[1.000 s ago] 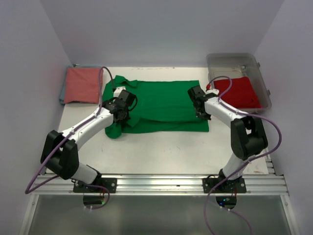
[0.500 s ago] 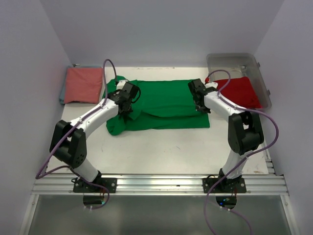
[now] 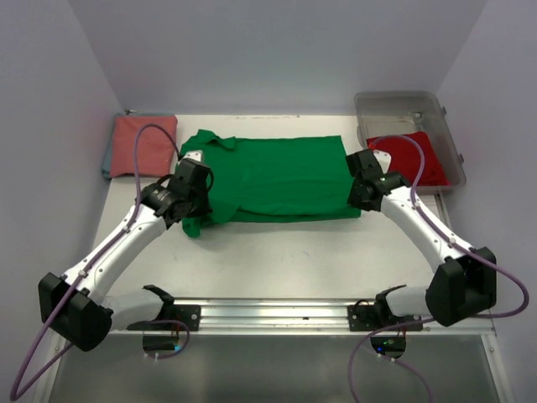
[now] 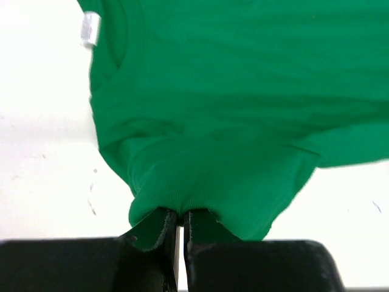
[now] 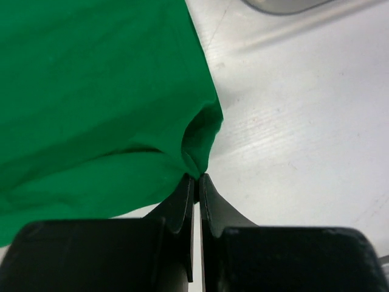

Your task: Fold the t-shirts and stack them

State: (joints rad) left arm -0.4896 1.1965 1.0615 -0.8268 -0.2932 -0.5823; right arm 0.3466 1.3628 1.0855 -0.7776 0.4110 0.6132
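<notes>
I need to move my left gripper outward onto the t-shirt's shoulder (image 4: 130, 125) beside the collar next and let go of the pinched fold there, because the t-shirt's flat body lies outward of it.
The bright green t-shirt (image 3: 277, 175) lies folded lengthwise across the middle of the table, collar at the left. My left gripper (image 3: 192, 186) is shut on a fold of its left end; the left wrist view shows green cloth (image 4: 200, 121) pinched between the fingers. My right gripper (image 3: 362, 183) is shut on the shirt's right edge; the right wrist view shows a green corner (image 5: 203, 137) pinched at the fingertips. The salmon-pink shirt (image 3: 141, 144) lies folded at the back left. The red shirt (image 3: 413, 157) lies in the clear bin.
A clear plastic bin (image 3: 445, 126) stands at the back right. The pink shirt rests on a blue-edged tray (image 3: 107, 159) at the back left. White walls close in the back and sides. A metal rail (image 3: 268, 312) runs along the near edge.
Both grippers have moved outward and towards me, each holding the green shirt. The shirt's near part has been drawn flatter and its ends pulled apart.
</notes>
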